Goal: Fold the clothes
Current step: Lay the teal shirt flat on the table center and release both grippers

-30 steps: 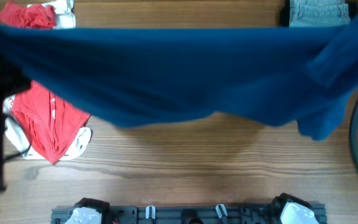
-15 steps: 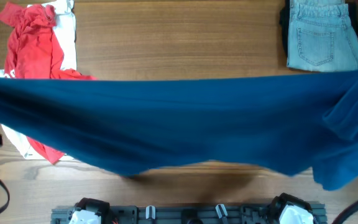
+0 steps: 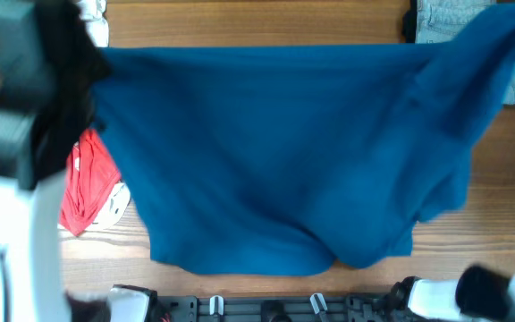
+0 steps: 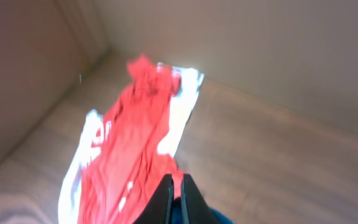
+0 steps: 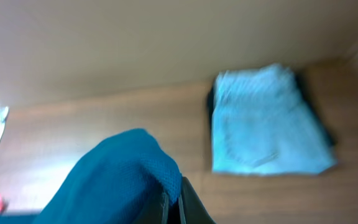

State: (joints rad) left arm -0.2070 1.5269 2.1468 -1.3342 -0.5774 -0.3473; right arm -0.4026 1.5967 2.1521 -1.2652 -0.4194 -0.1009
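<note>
The bunched fold, high above the table in my right gripper, goes down and outward next, toward the bare wood [image 3: 497, 141] [image 5: 281, 198] beside the jeans, before the gripper opens.
The clothes, a plain dark blue shirt [image 3: 284, 152], stretch wide across the table in the overhead view, held by their two far corners. My left gripper [image 4: 176, 194] is shut on the far left corner, with a bit of blue fabric showing between its fingers. In the overhead view that corner sits beside the dark left wrist [image 3: 79, 63]. My right gripper [image 5: 173, 204] is shut on a bunched fold of the blue shirt [image 5: 117, 180] at the far right corner [image 3: 508, 22]. The fabric hides it from above. The shirt's hem [image 3: 240, 264] reaches close to the table's front edge.
A red shirt with white print [image 3: 88, 188] [image 4: 135, 143] lies at the left, partly under the blue fabric. Folded light blue jeans [image 3: 445, 18] [image 5: 266, 121] sit at the far right corner. The white left arm [image 3: 16, 224] stands tall at the left and the right arm [image 3: 499, 291] shows at the front right.
Both grippers have carried the shirt's held edge away from the front, toward the far side. It now covers most of the table and part of the jeans. Both arms have come into overhead view.
</note>
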